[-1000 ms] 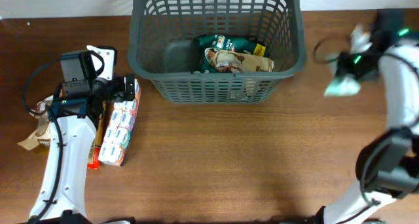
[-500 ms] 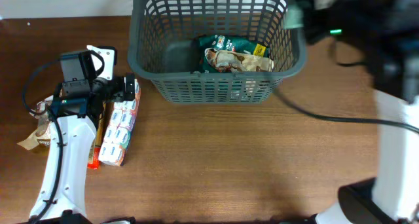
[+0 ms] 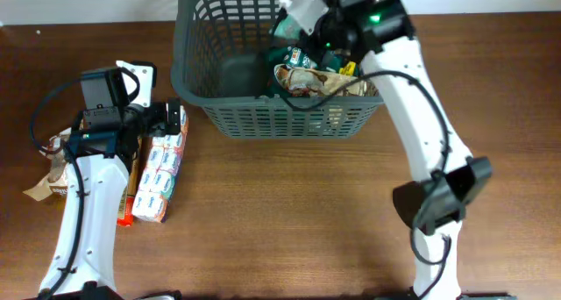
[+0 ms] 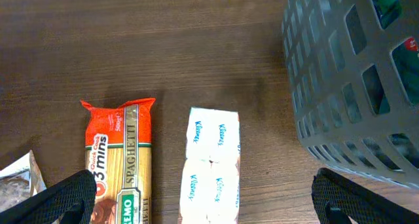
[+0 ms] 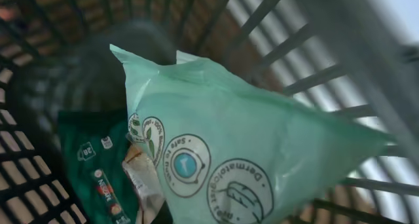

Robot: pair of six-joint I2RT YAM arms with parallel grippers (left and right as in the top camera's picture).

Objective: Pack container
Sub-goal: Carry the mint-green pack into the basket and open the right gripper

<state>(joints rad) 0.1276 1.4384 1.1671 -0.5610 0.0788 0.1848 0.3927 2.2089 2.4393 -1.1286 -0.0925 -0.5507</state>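
The mint green packet goes deeper into the basket in my right gripper next, then down onto the dark green and beige packets (image 3: 305,67) (image 5: 121,169).
The dark grey basket (image 3: 197,81) stands at the back middle of the table. Inside lie a dark green packet (image 3: 302,59) and a beige packet (image 3: 320,81). My right gripper (image 3: 323,24) hangs over the basket's inside, shut on a mint green packet (image 3: 298,3). In the right wrist view this packet (image 5: 229,139) fills the frame above the basket's floor, with the dark green packet (image 5: 91,165) below it; the fingers are hidden. My left gripper (image 3: 166,120) is open and empty, left of the basket, just over a white tissue pack (image 4: 213,158).
An orange spaghetti packet (image 4: 121,158) lies next to the tissue pack (image 3: 158,173). A crumpled brown packet (image 3: 48,182) sits at the far left edge. The basket's slotted wall (image 4: 353,86) is close on the left gripper's right.
My right arm has swung from the table's right side to over the basket, carrying the mint green packet. The left arm has not moved.
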